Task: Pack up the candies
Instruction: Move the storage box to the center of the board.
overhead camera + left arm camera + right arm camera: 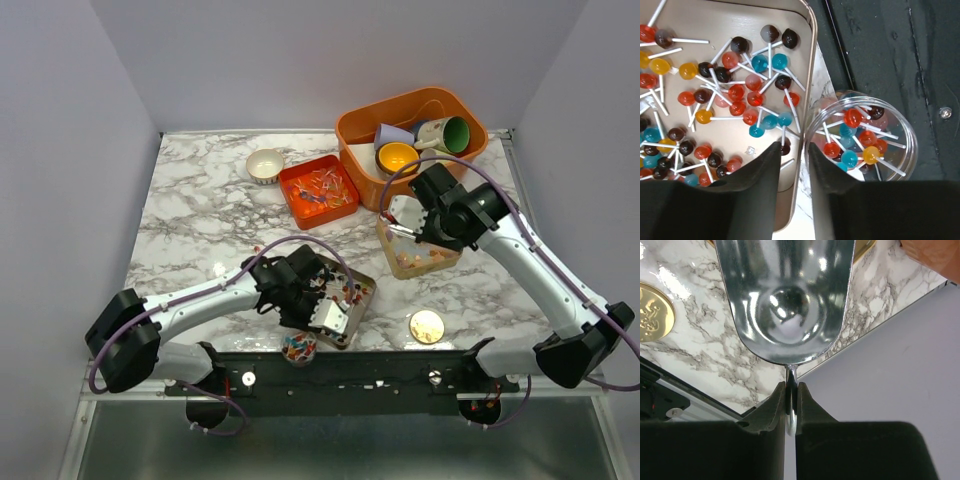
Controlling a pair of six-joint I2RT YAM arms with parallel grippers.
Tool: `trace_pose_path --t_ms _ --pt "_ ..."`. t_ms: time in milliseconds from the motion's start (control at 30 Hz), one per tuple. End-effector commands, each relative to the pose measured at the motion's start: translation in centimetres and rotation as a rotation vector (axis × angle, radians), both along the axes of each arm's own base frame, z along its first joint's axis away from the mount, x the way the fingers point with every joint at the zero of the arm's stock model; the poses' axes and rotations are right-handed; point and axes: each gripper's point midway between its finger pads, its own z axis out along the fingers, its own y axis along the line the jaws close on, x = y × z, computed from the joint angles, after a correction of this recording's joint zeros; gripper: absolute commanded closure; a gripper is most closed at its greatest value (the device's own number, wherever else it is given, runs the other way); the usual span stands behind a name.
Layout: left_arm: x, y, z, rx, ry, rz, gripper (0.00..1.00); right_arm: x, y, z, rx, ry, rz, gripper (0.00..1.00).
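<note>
My right gripper will next move down and to the right in the top view, to the bare tabletop (484, 268) (879, 305) beside the gummies' tray, and let go of the empty scoop there.
Small wrapped red, blue and white candies (320, 190) fill an orange square tray. Pale pastel gummies (415, 262) lie in a gold metal tray right of centre. My right gripper (410, 225) hangs just above that tray, shut (791, 385) on the thin straight handle of a shiny metal scoop (785, 300) whose bowl is empty. My left gripper (322, 320) is slightly open and empty (795, 147). It hangs over the gap between a metal tray (700, 20) of coloured lollipops (735, 92) and a clear jar (910, 145) partly filled with lollipops.
An orange bin (350, 130) with coloured cups stands at the back right. A small white bowl (265, 165) stands at the back. A round gold disc (427, 326) lies near the front edge, also in the right wrist view (652, 312). The jar (298, 347) sits at the table's front edge.
</note>
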Motion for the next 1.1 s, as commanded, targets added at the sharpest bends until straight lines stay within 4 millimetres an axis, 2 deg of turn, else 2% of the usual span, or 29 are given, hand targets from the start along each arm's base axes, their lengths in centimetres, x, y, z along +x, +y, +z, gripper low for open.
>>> trace_pose_path --t_ms 0,200,400,500,667,767,933,1067 --pt "0.3 -1.1 0.1 -0.036 -0.003 0.008 0.65 0.1 0.1 0.5 0.018 -0.001 -0.019 0.99" --pt "3.1 -1.6 -0.3 -0.019 -0.106 0.102 0.7 0.5 0.3 0.5 0.017 0.004 -0.02 0.99" --pt "5.1 -3.2 0.3 -0.061 -0.146 0.187 0.75 0.4 0.2 0.4 0.008 0.013 -0.021 0.99" --pt "5.4 -3.8 1.0 -0.08 -0.142 0.207 0.79 0.1 -0.1 -0.1 0.001 0.021 -0.021 0.99" --pt "4.2 -3.9 2.9 -0.136 -0.109 0.183 0.82 -0.5 -0.7 -0.5 -0.009 0.029 -0.03 0.99" --pt "4.2 -3.8 3.4 -0.155 -0.123 0.189 0.82 -0.4 -0.8 -0.5 -0.009 0.028 -0.035 0.99" --pt "6.0 -4.1 2.8 -0.154 -0.18 0.252 0.83 -0.1 -0.8 -0.6 -0.014 0.033 -0.039 0.99" --pt "7.6 -4.4 1.5 -0.12 -0.196 0.316 0.83 -0.2 -0.9 -1.1 -0.027 0.048 -0.037 0.99"
